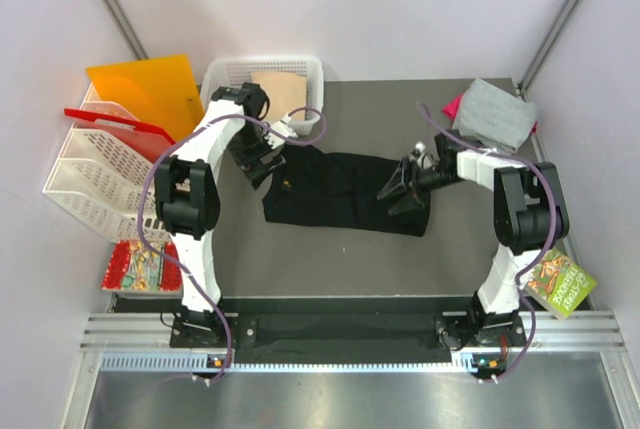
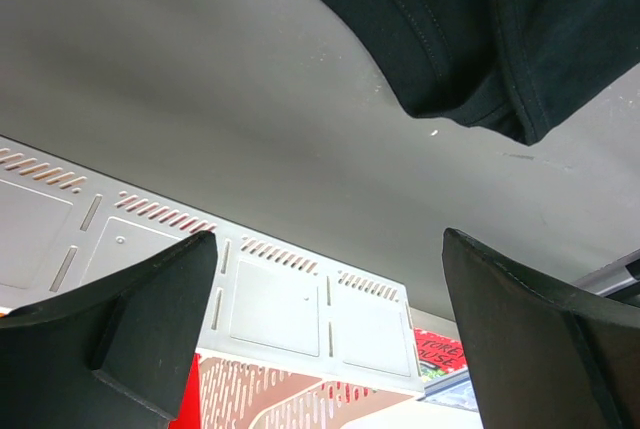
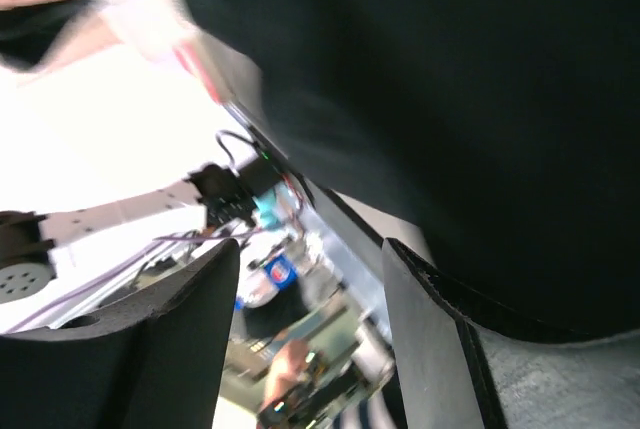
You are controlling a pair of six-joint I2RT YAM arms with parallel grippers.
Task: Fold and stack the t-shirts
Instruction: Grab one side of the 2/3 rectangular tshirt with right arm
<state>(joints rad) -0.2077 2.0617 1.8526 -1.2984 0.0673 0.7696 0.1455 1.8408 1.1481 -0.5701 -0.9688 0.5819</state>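
Note:
The right gripper moves to the right in the top view next and closes on the t-shirt's short end edge [image 1: 428,212], as its open fingers stand over cloth.
A black t-shirt [image 1: 335,192] lies partly folded on the dark table [image 1: 330,259]. My left gripper [image 1: 262,163] hovers at its upper left edge. In the left wrist view the left gripper [image 2: 325,284] stands wide open and empty, the black t-shirt [image 2: 470,19] beyond its tips. My right gripper [image 1: 396,191] sits at the shirt's right end. The right wrist view shows the right gripper [image 3: 310,334] open with nothing between its fingers, and black cloth [image 3: 450,99] beside the right finger. A folded grey t-shirt [image 1: 495,112] rests on a pink one [image 1: 455,107] at the back right. A tan t-shirt [image 1: 278,89] lies in the basket.
A white basket [image 1: 225,74] stands at the back. An orange sheet [image 1: 145,89] and a white rack [image 1: 95,169] with a red folder [image 1: 115,121] stand at the left. Printed booklets lie at the front left [image 1: 140,264] and front right [image 1: 560,281].

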